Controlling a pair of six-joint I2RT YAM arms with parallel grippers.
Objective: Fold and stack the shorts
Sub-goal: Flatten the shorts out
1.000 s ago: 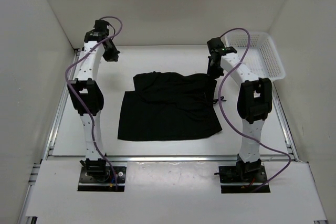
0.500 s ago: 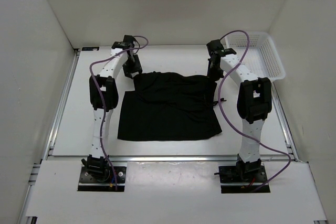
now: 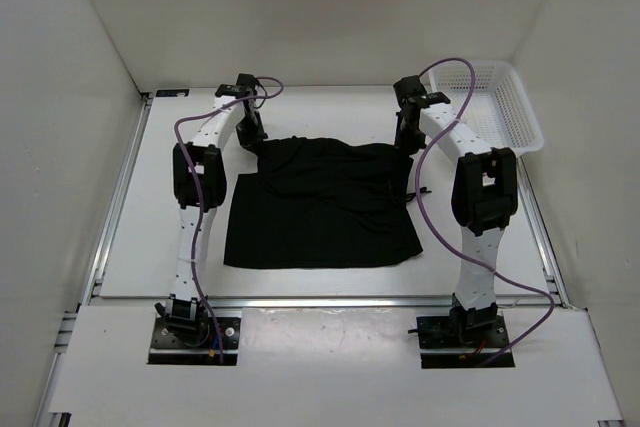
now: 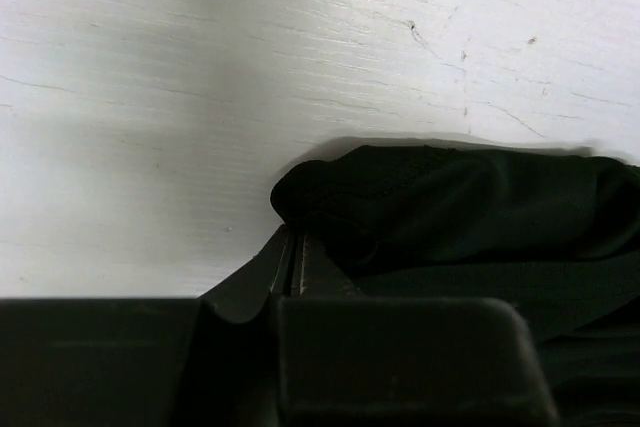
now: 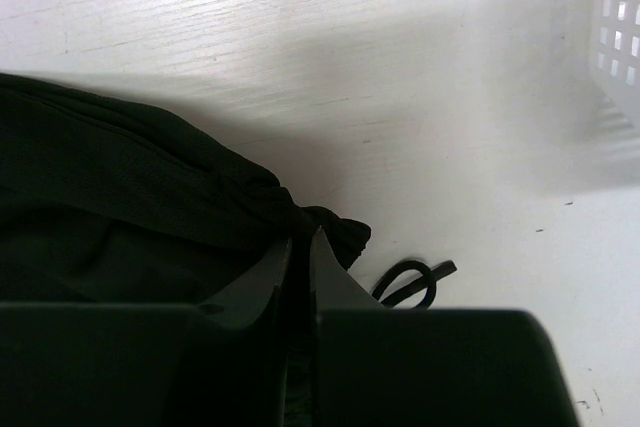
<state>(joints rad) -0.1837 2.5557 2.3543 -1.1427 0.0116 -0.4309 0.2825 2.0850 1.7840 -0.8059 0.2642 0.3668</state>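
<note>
My right gripper draws the shorts' gathered corner outward onto the bare tabletop [image 3: 385,117] [image 5: 370,132] beside the white basket next and releases it, because the shorts' far edge lies bunched.
The black shorts [image 3: 325,202] lie spread on the white table between the arms, with the far edge bunched up. My left gripper [image 3: 257,137] is at the far left corner of the shorts. In the left wrist view its jaws [image 4: 295,239] are closed together, with the bunched corner of the shorts [image 4: 450,197] at their tips. My right gripper [image 3: 404,139] is at the far right corner. In the right wrist view it [image 5: 300,242] is shut on gathered fabric of the shorts [image 5: 150,187]. A drawstring loop [image 5: 410,285] lies just right of the fingers.
A white plastic basket [image 3: 495,107] stands at the back right of the table, and its wall shows in the right wrist view [image 5: 620,37]. White walls enclose the table on three sides. Purple cables hang along both arms.
My left arm swung from the far left of the table in to the shorts' far left corner and settled there. The right arm and the shorts have barely moved.
</note>
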